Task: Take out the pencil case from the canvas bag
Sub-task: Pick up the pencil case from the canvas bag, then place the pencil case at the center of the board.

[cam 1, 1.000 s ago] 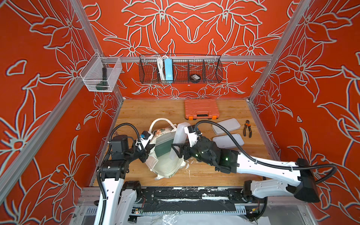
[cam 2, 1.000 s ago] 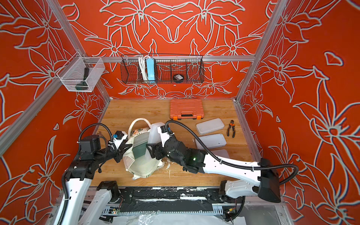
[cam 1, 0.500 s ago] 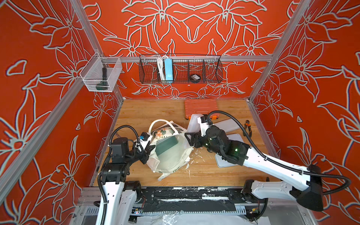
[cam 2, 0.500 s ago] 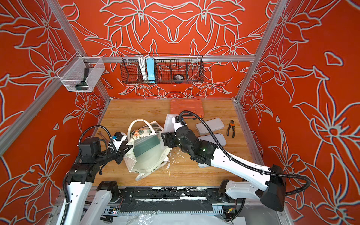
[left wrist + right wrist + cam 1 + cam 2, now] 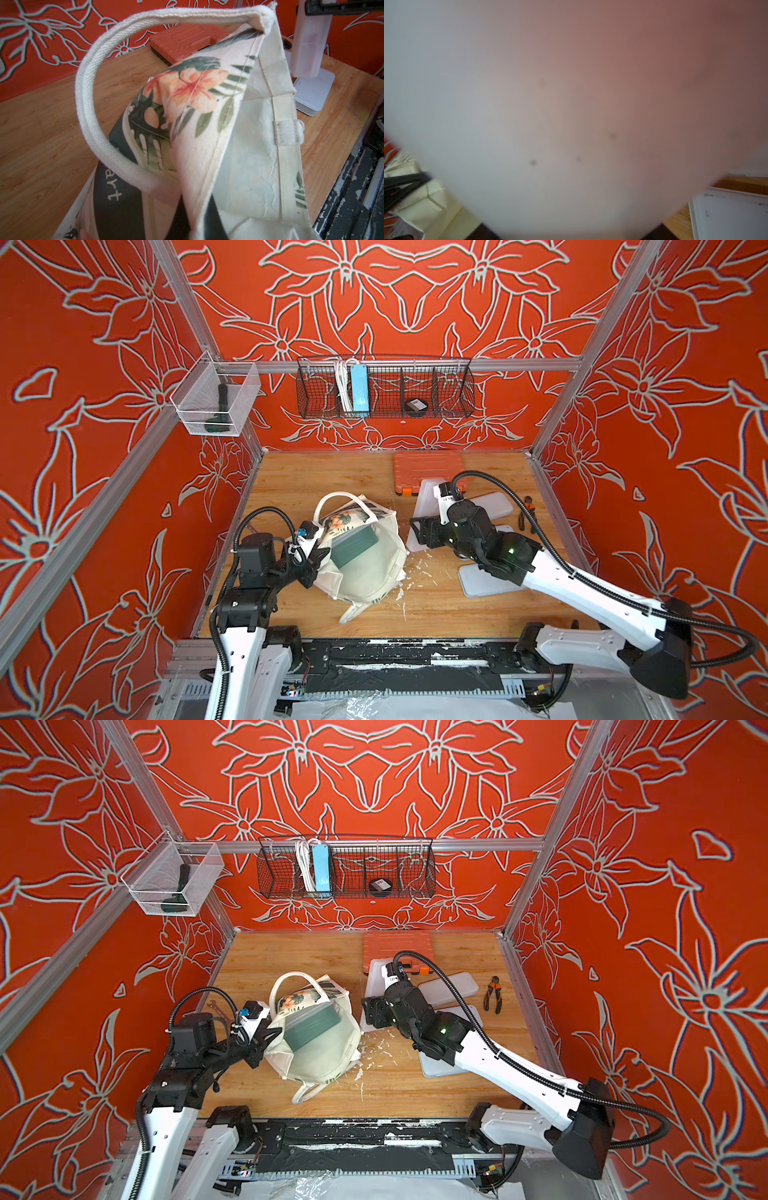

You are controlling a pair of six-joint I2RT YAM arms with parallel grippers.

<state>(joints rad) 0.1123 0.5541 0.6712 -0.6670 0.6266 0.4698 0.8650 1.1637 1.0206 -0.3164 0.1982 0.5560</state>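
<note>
The robot's right gripper will next lower the pencil case onto the bare tabletop between the bag and the white flat cases and let go of it, because the pencil case hangs outside the bag.
The canvas bag (image 5: 365,572) (image 5: 320,1056) lies on the wooden table with its mouth open, its flower print toward the back. My left gripper (image 5: 318,560) (image 5: 266,1040) is shut on the bag's rim; in the left wrist view the cloth (image 5: 207,104) runs down between the dark jaws of the left gripper (image 5: 193,224). The pencil case (image 5: 424,506) (image 5: 374,986), a translucent white box, hangs outside the bag to its right. My right gripper (image 5: 422,531) (image 5: 370,1011) is shut on it. The pencil case (image 5: 571,104) fills the right wrist view and stands upright (image 5: 307,41) beyond the bag.
A dark green flat thing (image 5: 353,545) shows inside the bag. An orange tool case (image 5: 428,466) sits at the back. White flat cases (image 5: 486,506) (image 5: 486,585) lie under my right arm, with pliers (image 5: 525,514) beside them. A wire basket (image 5: 386,389) hangs on the back wall.
My right gripper has drawn the pencil case out of the bag's mouth and carried it right and toward the back. The bag has tipped and opened wider; my left gripper keeps its hold.
</note>
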